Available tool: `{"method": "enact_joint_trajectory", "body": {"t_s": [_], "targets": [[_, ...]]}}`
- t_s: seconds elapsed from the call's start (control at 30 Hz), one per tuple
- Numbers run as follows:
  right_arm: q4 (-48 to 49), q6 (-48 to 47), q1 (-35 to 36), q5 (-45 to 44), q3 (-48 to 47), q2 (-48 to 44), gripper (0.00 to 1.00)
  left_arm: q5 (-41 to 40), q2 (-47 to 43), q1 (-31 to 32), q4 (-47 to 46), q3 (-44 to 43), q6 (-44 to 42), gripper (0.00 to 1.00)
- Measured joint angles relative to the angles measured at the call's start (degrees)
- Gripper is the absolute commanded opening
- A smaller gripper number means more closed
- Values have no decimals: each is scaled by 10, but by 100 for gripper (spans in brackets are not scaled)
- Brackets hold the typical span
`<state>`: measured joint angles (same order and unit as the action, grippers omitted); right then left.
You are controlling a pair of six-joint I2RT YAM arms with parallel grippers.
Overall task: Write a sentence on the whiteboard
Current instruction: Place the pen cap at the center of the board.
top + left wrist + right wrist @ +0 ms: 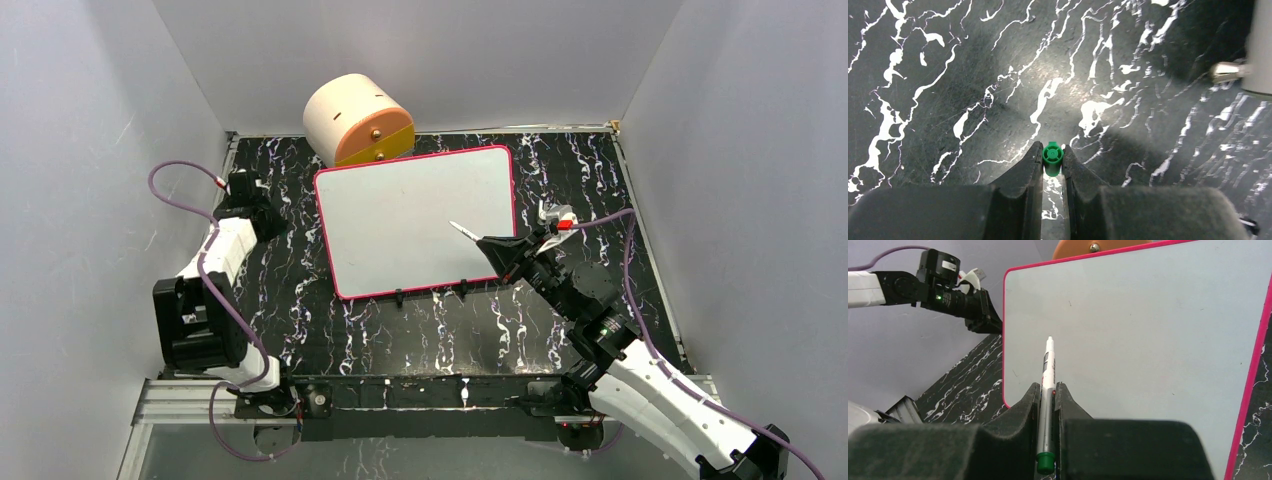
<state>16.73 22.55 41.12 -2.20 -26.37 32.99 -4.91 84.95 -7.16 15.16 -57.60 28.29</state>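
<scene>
The left gripper will next lower the green cap point(1052, 154) onto the marbled table and let go of it, since the marker over the board is already uncapped.
The whiteboard point(400, 215) lies flat mid-table, with a red-pink rim and black clips on its near edge; it also shows in the right wrist view point(1148, 340). Its surface is blank and no sentence shows. My right gripper point(492, 246) point(1047, 386) is shut on a white-and-silver marker point(464, 231) point(1048, 365) with a green end, its tip pointing out over the board's right part. My left gripper point(266, 222) point(1052, 150) is left of the board, shut on a small green marker cap point(1052, 154) just above the black marbled table.
A beige and orange round box point(358, 120) stands behind the board's far left corner. Grey walls close in the table on three sides. The left arm point(948, 295) shows beyond the board's left edge in the right wrist view.
</scene>
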Motion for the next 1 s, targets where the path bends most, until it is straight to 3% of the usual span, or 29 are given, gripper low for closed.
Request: {"method": "enact_joint_trajectory", "body": {"t_s": [0.2, 0.5, 0.93, 1.0], "targets": [[1, 0, 0, 0, -1, 8, 0, 0, 67, 0, 15, -2, -35, 2], [0, 1, 0, 0, -1, 32, 0, 8, 113, 0, 41, -3, -68, 18], [-19, -2, 0, 0, -32, 38, 0, 8, 90, 0, 42, -3, -80, 57], [-28, -4, 0, -2, -40, 38, 0, 9, 69, 0, 40, -1, -80, 71]]}}
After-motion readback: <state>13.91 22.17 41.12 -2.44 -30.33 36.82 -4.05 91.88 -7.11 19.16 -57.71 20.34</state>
